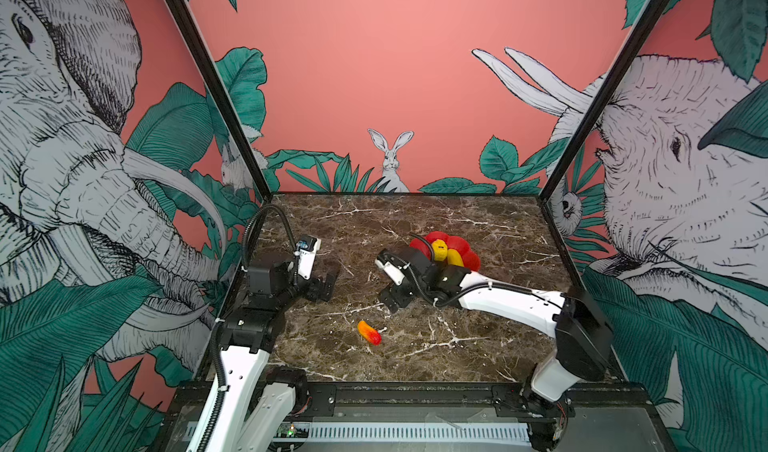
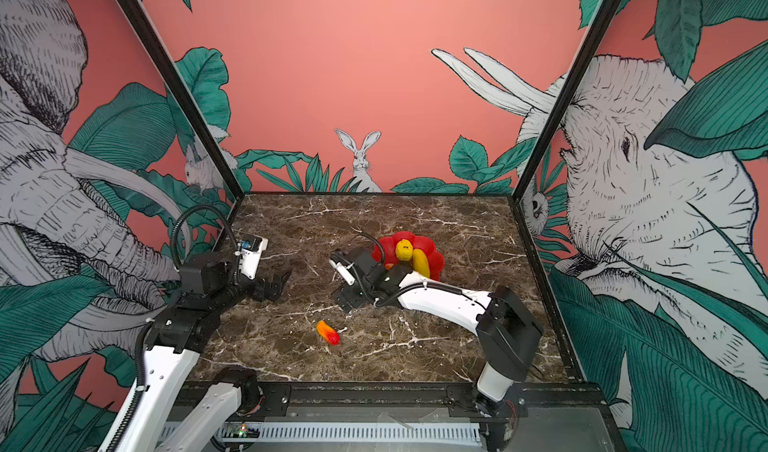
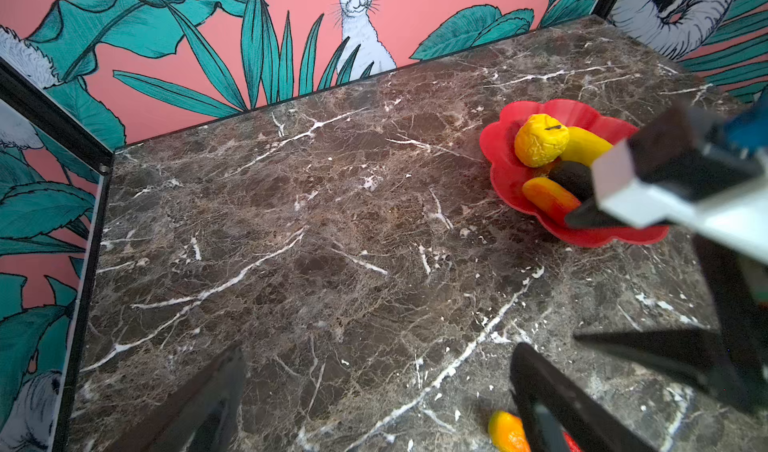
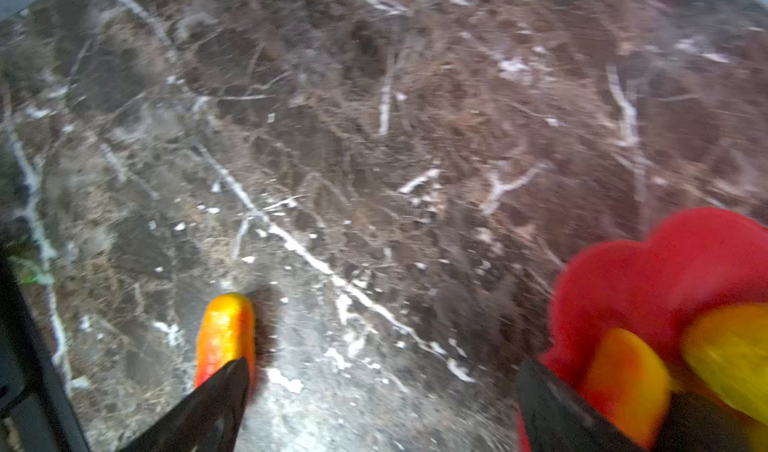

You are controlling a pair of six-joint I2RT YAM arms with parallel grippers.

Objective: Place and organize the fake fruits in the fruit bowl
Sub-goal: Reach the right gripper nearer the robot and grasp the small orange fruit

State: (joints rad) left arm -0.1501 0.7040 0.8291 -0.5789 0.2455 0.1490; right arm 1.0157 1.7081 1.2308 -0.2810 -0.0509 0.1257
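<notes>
My open right gripper moves back and down onto the lone orange-red fruit next, because it is the only fruit lying outside the red scalloped bowl (image 1: 462, 244).
The red scalloped fruit bowl (image 1: 462, 244) (image 2: 429, 244) sits right of the table's middle. In it lie a bumpy round yellow fruit (image 3: 540, 140), a long yellow fruit (image 3: 586, 144), a dark oval fruit (image 3: 573, 176) and an orange-red fruit (image 3: 548, 198). Another orange-red fruit (image 1: 369, 332) (image 2: 327, 332) (image 4: 226, 338) lies alone on the marble toward the front. My right gripper (image 1: 394, 299) (image 4: 382, 408) hangs open and empty between the bowl's near-left edge and that lone fruit. My left gripper (image 1: 326, 284) (image 3: 382, 404) is open and empty over bare marble at the left.
The dark marble table (image 1: 478, 346) is boxed in by printed walls at the back and both sides, with black corner posts (image 1: 232, 109). My right forearm (image 1: 511, 300) stretches across the table just in front of the bowl.
</notes>
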